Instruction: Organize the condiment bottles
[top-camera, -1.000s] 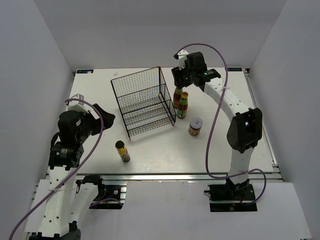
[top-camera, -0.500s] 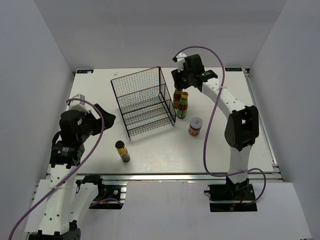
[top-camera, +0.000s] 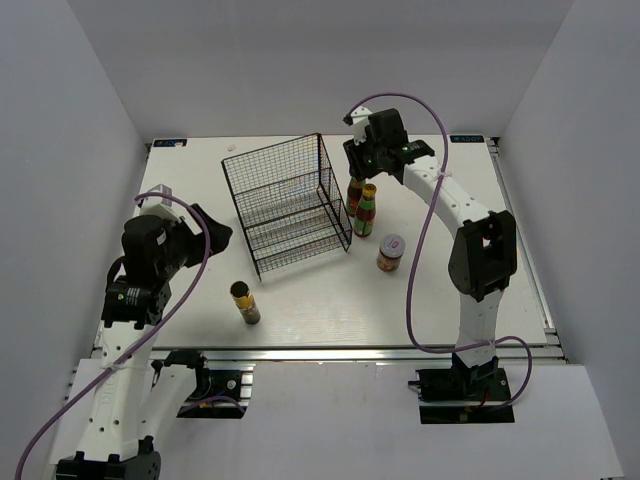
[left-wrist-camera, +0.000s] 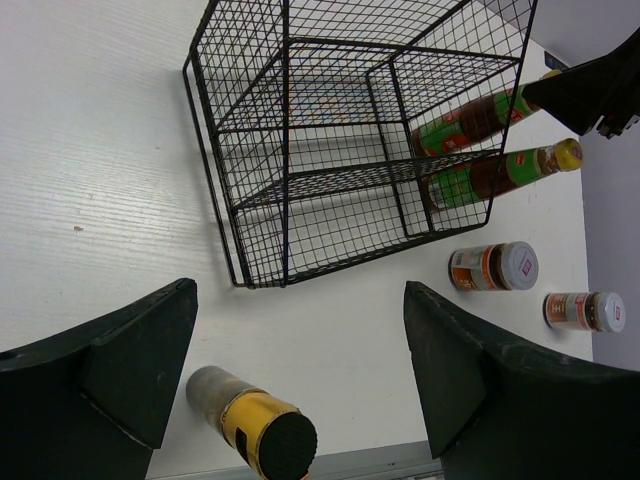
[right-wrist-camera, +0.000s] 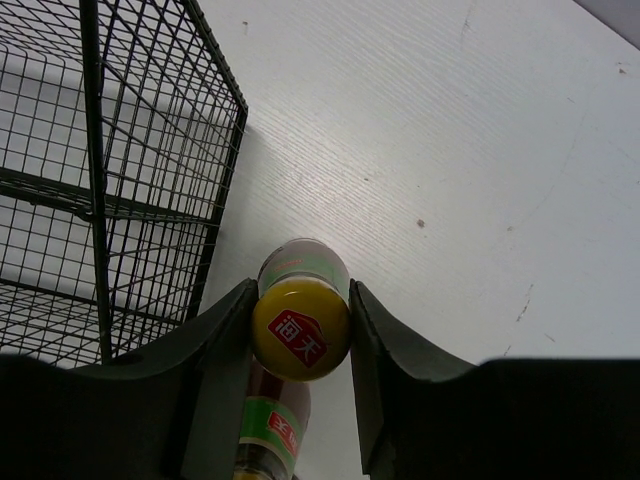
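Observation:
My right gripper carries the bottle up, left in the top view and down onto the rack's rear shelf next, then releases it, since that shelf is empty.
Two slim red-sauce bottles with yellow caps stand just right of the wire rack. My right gripper reaches down over the rear bottle; in the right wrist view its fingers press both sides of the yellow cap, shut on it. The front bottle stands free beside it. A white-lidded jar sits nearer. A dark gold-labelled bottle stands left of centre, below my left gripper, which is wide open and holds nothing.
The black wire rack has two shelves with nothing on them. The left wrist view shows a second white-lidded jar right of the first. The table's near edge runs just below the dark bottle.
My right gripper's jaws have closed in on the rear red-sauce bottle's cap, with the wrist settling slightly lower. The left arm has shifted only a little.

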